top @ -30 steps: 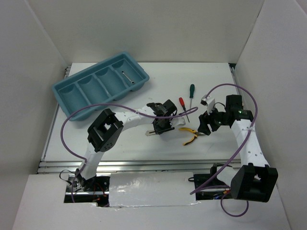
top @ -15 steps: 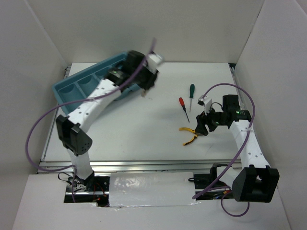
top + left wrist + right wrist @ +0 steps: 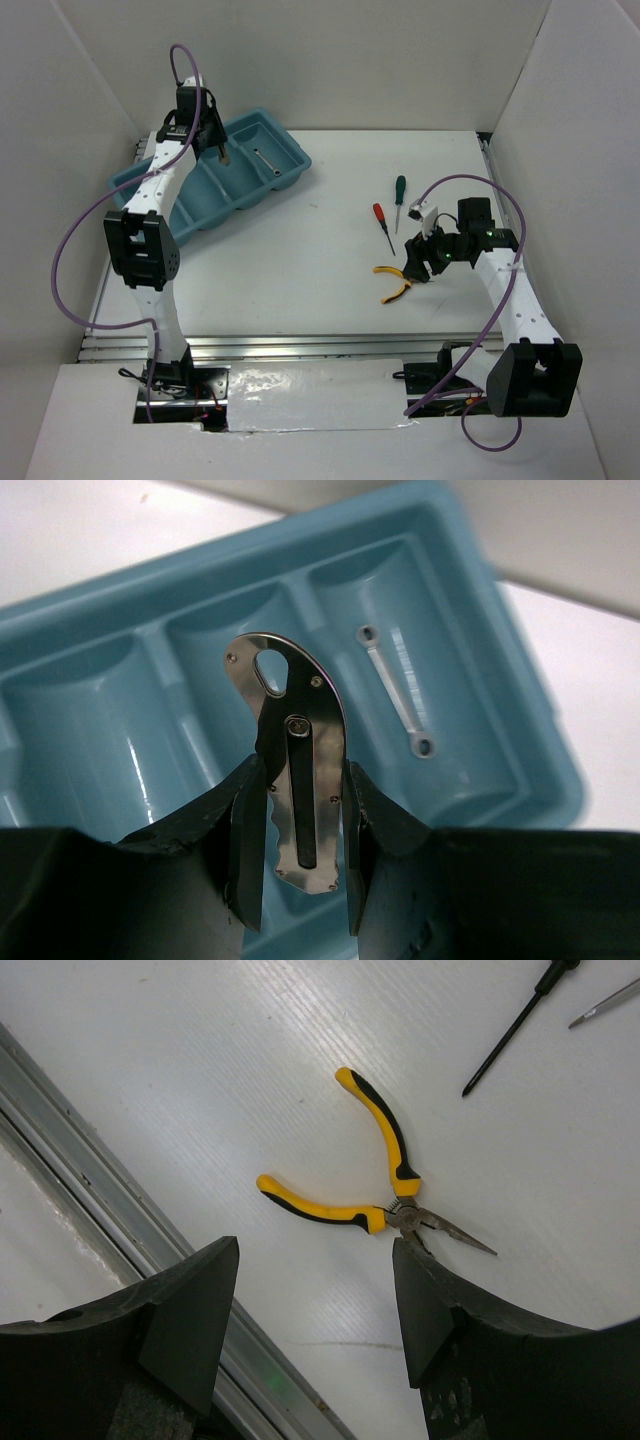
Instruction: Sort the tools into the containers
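Observation:
Next, my left gripper lowers into the empty section of the tray beside the end one, which lies below its fingers, and releases the grey folding knife [image 3: 295, 695] there.
The light blue tray of containers [image 3: 150, 195] lies at the far left. My left gripper [image 3: 221, 150] hangs above it, shut on the grey folding knife [image 3: 295, 695], roughly over the compartment beside the one at the right end. That end compartment [image 3: 470, 730] holds a small silver wrench [image 3: 397, 692] [image 3: 265, 160]. The yellow-handled pliers [image 3: 395, 282] [image 3: 375, 1175] lie on the table. Just above them my right gripper [image 3: 418, 262] [image 3: 315, 1260] is open and holds nothing. The red-handled screwdriver [image 3: 381, 220] and the green-handled screwdriver [image 3: 399, 195] lie beyond the pliers.
White walls close in the table on the left, back and right. A metal rail [image 3: 300, 345] [image 3: 90, 1160] runs along the near edge, close to the pliers. Purple cables [image 3: 75, 250] loop from both arms.
My left arm has lifted the knife from the middle of the table and swung it left and back over the tray. My right gripper has shifted slightly toward the pliers.

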Robot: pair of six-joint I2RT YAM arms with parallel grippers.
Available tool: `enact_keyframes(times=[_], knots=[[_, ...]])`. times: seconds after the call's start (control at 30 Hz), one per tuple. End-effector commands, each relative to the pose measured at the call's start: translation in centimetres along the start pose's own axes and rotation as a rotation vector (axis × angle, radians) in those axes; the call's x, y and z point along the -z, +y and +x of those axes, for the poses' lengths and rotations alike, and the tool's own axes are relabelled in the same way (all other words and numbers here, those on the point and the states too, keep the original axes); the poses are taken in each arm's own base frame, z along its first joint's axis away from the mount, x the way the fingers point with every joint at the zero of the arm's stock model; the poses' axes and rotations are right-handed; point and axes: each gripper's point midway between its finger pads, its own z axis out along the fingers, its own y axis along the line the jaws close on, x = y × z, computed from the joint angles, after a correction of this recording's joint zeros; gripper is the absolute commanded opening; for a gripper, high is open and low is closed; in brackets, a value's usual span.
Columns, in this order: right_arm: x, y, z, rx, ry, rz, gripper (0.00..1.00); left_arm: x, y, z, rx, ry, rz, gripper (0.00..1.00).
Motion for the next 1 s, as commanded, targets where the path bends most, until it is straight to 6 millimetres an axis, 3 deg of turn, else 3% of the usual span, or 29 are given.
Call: enact_keyframes(times=[0.0, 0.03, 0.23, 0.47, 0.5, 0.53, 0.6, 0.63, 0.7, 0.77, 0.8, 0.87, 0.9, 0.97], knots=[[-0.3, -0.5, -0.3, -0.019, -0.008, 0.020, 0.71, -1.9, -0.7, -1.2, 0.103, -0.065, -0.008, 0.08], [-0.3, -0.7, -0.1, -0.031, 0.002, 0.029, 0.71, -2.8, -0.8, -0.2, 0.112, -0.046, -0.013, 0.19], [0.0, -1.7, 0.1, -0.079, 0.017, 0.052, 0.71, -7.4, 1.3, 3.8, 0.143, 0.039, -0.066, 0.22], [0.1, -2.4, 0.2, -0.115, 0.018, 0.055, 0.72, -10.5, 3.4, 6.8, 0.134, 0.093, -0.098, 0.23], [0.1, -2.6, 0.1, -0.112, 0.018, 0.057, 0.72, -10.7, 3.7, 6.9, 0.136, 0.093, -0.103, 0.29], [0.1, -2.7, 0.0, -0.115, 0.019, 0.058, 0.72, -11.0, 3.8, 7.5, 0.136, 0.109, -0.100, 0.53], [0.1, -2.9, -0.2, -0.116, 0.021, 0.058, 0.72, -11.1, 3.8, 7.8, 0.134, 0.114, -0.094, 0.68], [0.1, -2.9, -0.4, -0.120, 0.017, 0.059, 0.73, -11.1, 3.5, 7.7, 0.129, 0.118, -0.073, 0.82], [0.2, -3.0, -0.7, -0.118, 0.011, 0.062, 0.73, -10.9, 2.9, 7.3, 0.124, 0.114, -0.043, 0.90], [0.4, -2.9, -0.9, -0.116, 0.005, 0.065, 0.73, -9.9, 1.7, 5.5, 0.112, 0.088, 0.020, 0.98], [0.5, -3.0, -1.1, -0.113, 0.002, 0.071, 0.73, -8.5, 1.0, 3.4, 0.099, 0.048, 0.048, 0.99], [0.9, -3.0, -1.3, -0.116, -0.009, 0.081, 0.73, -6.2, -1.5, 0.9, 0.018, -0.003, 0.148, 0.92], [1.0, -2.9, -1.3, -0.117, -0.015, 0.086, 0.73, -2.9, -3.8, -2.1, -0.085, -0.082, 0.209, 0.85], [1.5, -3.1, -1.1, -0.132, -0.032, 0.107, 0.73, 0.8, -7.1, -2.8, -0.221, -0.131, 0.326, 0.74]])
